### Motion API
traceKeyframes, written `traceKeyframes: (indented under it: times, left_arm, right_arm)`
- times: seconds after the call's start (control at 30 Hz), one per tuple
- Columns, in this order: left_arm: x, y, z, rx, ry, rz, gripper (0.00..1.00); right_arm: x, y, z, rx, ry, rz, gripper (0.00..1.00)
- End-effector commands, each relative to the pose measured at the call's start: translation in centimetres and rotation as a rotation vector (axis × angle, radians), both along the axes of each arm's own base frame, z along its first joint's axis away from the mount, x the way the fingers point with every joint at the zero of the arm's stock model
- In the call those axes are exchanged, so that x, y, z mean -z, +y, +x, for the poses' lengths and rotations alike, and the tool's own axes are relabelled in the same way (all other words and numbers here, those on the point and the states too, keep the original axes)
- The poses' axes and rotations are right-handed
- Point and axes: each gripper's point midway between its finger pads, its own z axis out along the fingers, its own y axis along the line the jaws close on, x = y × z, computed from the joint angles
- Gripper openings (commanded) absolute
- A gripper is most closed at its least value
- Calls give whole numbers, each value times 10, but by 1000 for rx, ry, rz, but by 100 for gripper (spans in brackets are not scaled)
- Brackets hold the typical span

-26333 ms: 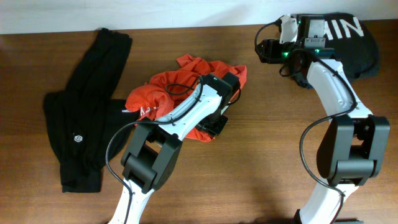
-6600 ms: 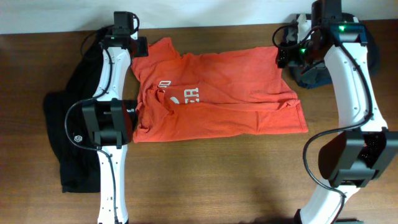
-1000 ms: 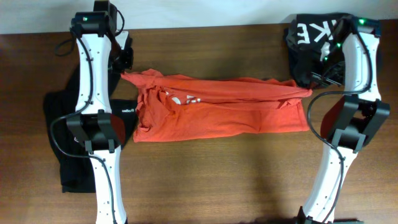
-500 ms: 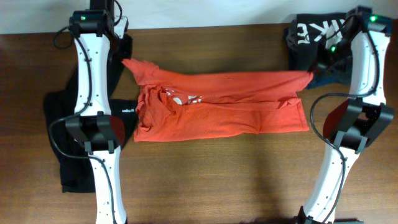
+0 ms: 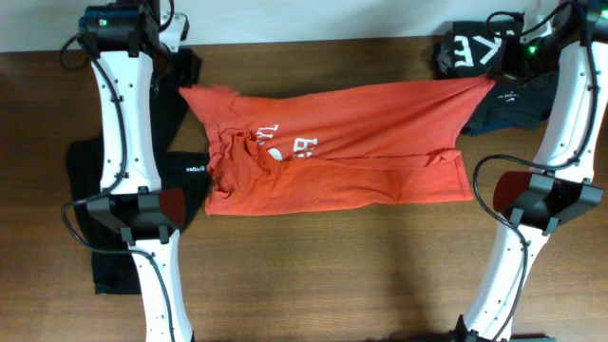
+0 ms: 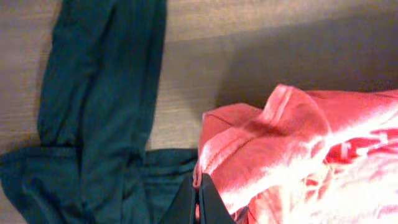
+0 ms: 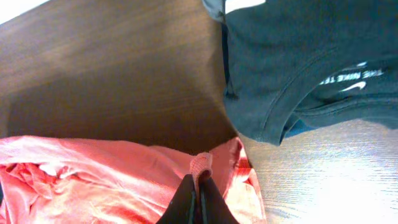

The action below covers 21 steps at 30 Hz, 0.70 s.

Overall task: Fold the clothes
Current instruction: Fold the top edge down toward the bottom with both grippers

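Observation:
The orange-red T-shirt's corner hangs raised beyond the orange-red T-shirt's lying part, so my right gripper needs to bring it back and down over its end by the dark T-shirt (image 5: pixel 456 165) (image 7: pixel 247 186) and release it.
The orange-red T-shirt (image 5: pixel 361 123) hangs stretched between both grippers, its near part lying on the table and white lettering (image 5: pixel 285 147) showing left of centre. My left gripper (image 5: pixel 186 89) is shut on the shirt's far left corner (image 6: pixel 205 168). In the left wrist view the left gripper (image 6: pixel 198 190) pinches red fabric between its tips. My right gripper (image 5: pixel 491 82) is shut on the far right corner. In the right wrist view a fold of the shirt (image 7: pixel 93 174) sits between the closed tips of the right gripper (image 7: pixel 199 182). Long black garments (image 5: pixel 104 218) lie at the left.
A dark T-shirt with white print (image 5: pixel 518 100) lies at the far right corner, also seen under the right wrist (image 7: pixel 298 62). A black garment with large white letters (image 5: pixel 470 49) sits beside it. The black garment (image 6: pixel 99 93) reaches under the left wrist.
Both grippers have carried the shirt's far edge up and toward the back of the table. The bunched strip has opened into a wider panel, showing more of the lettering.

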Motion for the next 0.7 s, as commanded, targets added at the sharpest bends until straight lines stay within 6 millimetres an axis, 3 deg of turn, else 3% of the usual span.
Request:
traceKeyframes:
  times: [0.0,0.1,0.27,0.37,0.47,0.67]
  left_arm:
    - [-16,-10,-3,60,-36,-34,1]
    - [-17,-16,-4,73,-36,-68,1]
    - [-15,-16,-4,68,-29,-72,1]
    - [-12,-18,-5,61,-17,-80,1]
    - [-4,-18,-7,60,13,-80,0]
    - [27,-25,-17,91,126,-75,0]
  right_arm:
    - [11,9,-9,13,73,24,4]
    - [16,9,-12,14,97,25,4]
    - [-2,2,-22,26,86,-87,4]
    - [-3,3,-35,26,122,-110,4]
    - [13,-2,-60,24,232,-145,4]
    - [59,-1,-81,-21,379,-114,4]
